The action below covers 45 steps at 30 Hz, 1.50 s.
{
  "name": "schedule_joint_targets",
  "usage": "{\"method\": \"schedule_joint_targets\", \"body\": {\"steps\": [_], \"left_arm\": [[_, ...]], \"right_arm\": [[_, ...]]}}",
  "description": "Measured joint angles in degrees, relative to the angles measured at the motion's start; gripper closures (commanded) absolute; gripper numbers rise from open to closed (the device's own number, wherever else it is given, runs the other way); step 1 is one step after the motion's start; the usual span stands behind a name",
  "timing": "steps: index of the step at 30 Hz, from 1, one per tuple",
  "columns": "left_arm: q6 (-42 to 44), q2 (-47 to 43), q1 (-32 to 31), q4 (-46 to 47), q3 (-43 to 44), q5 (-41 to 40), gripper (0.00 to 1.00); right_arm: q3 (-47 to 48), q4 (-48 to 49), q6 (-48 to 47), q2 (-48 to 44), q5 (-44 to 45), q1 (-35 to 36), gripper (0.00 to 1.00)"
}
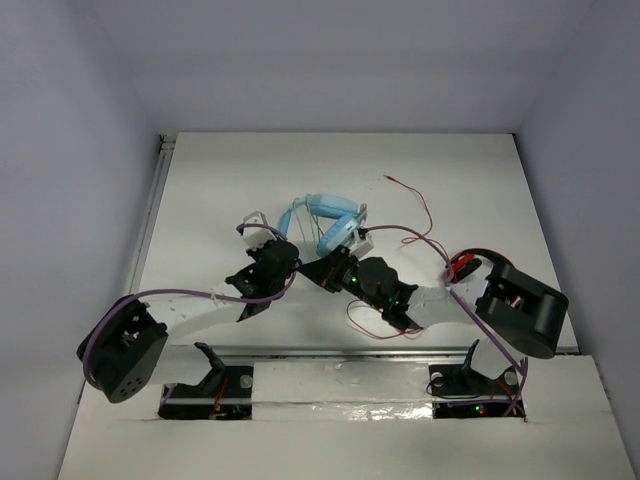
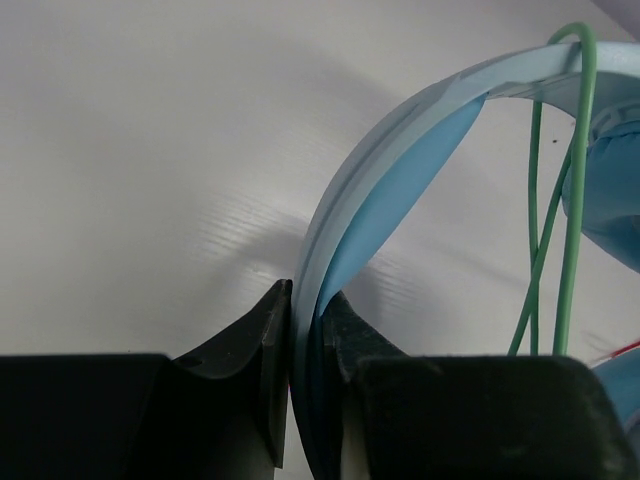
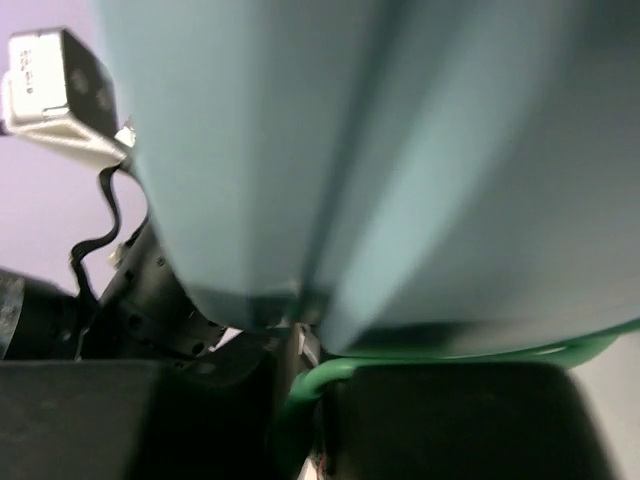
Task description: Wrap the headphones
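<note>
Next, my left gripper lowers to the tabletop below and releases the pale blue headband [image 2: 400, 130] there, since its soft shadow shows it held above the table.
The light blue headphones [image 1: 325, 215] lie mid-table in the top view, with both grippers at their near side. My left gripper [image 1: 288, 246] [image 2: 305, 300] is shut on the pale blue headband [image 2: 400, 130], which arches up to the right from between its fingers. Beside one ear cup [image 2: 612, 190], the mint-green cable [image 2: 577, 200] runs in loops. My right gripper [image 1: 335, 262] [image 3: 305, 352] sits right under an ear cup [image 3: 380, 150] that fills its view. The green cable [image 3: 340, 369] passes through the narrow gap between its fingers, which are closed on it.
Small red headphones [image 1: 463, 264] lie by the right arm's elbow. Their thin red cable [image 1: 412, 200] trails toward the back, and a loop of it [image 1: 365, 320] lies near the front edge. White walls enclose the table on three sides. The left arm's wrist [image 3: 60, 90] is close on the left.
</note>
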Motion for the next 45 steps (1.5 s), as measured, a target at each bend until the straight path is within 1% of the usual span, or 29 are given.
{"method": "schedule_joint_targets", "body": {"steps": [2, 3, 7, 9, 13, 15, 20, 25, 26, 27, 29, 30, 33, 35, 39, 41, 42, 43, 44, 45], "left_arm": [[-0.3, 0.0, -0.2, -0.6, -0.8, -0.4, 1.0], [-0.4, 0.0, -0.2, -0.7, -0.9, -0.4, 1.0], [0.0, 1.5, -0.2, -1.2, -1.2, -1.0, 1.0], [0.2, 3.9, -0.4, -1.7, -0.8, -1.0, 1.0], [0.7, 8.4, -0.7, -1.4, -0.1, 0.2, 1.0], [1.5, 9.7, -0.7, -1.4, -0.1, 0.7, 1.0], [3.7, 10.4, -1.9, -1.7, -0.1, 3.7, 1.0], [4.7, 10.4, -2.3, -1.6, -0.1, 5.7, 1.0], [4.8, 10.4, -2.3, -1.6, -0.1, 5.9, 1.0], [5.0, 10.4, -2.3, -1.6, -0.1, 5.9, 1.0], [5.3, 10.4, -2.3, -1.7, -0.1, 5.9, 1.0], [5.5, 10.4, -2.3, -1.7, -0.1, 5.9, 1.0], [6.5, 10.6, -2.3, -2.0, 0.5, 5.8, 1.0], [7.5, 11.5, -2.2, -2.0, 1.7, 5.6, 1.0], [10.2, 14.3, 0.0, -0.4, 4.1, 6.2, 1.0], [11.6, 16.1, 2.4, 0.2, 5.8, 6.6, 1.0], [12.2, 17.0, 3.8, 0.5, 6.7, 6.7, 1.0], [12.7, 17.9, 5.2, 0.7, 7.6, 7.0, 0.91], [13.2, 18.5, 6.5, 1.0, 8.4, 7.4, 0.84], [13.8, 19.0, 7.8, 1.3, 9.0, 7.9, 0.78]], "right_arm": [[0.0, -0.1, 1.7, 1.3, 0.7, 0.2, 0.73], [0.0, -0.1, 2.6, 2.0, 0.9, 0.3, 0.67], [0.1, -0.2, 5.5, 3.8, 1.5, 0.3, 0.56], [0.1, -0.5, 6.4, 4.4, 1.5, 0.4, 0.53], [0.1, -2.3, 7.3, 4.4, 2.0, 0.4, 0.52], [0.1, -3.5, 7.1, 3.9, 2.7, 0.6, 0.48], [0.7, -5.9, 5.4, 0.5, 6.9, 0.6, 0.48], [2.4, -9.4, 2.4, 0.0, 11.2, 0.6, 0.5], [2.8, -10.4, 1.7, 0.0, 12.1, 0.6, 0.52], [3.1, -11.4, 0.8, 0.0, 13.0, 0.6, 0.57], [4.3, -14.1, -0.9, 0.0, 15.5, 0.6, 0.61], [5.1, -16.0, -2.1, -0.1, 17.0, 0.6, 0.67], [6.8, -21.0, -5.3, -1.7, 22.1, 0.5, 0.73], [7.1, -23.8, -7.8, -4.3, 25.1, -0.1, 0.75], [7.8, -27.6, -12.9, -9.2, 29.1, -3.3, 0.77], [7.9, -29.4, -15.1, -11.7, 30.2, -5.3, 0.76], [7.9, -30.4, -16.4, -13.0, 30.7, -6.3, 0.74], [7.9, -31.4, -17.7, -14.5, 31.3, -7.0, 0.73], [7.9, -32.5, -18.8, -16.0, 31.7, -7.5, 0.72], [7.9, -33.6, -20.0, -17.6, 31.9, -7.7, 0.63]]}}
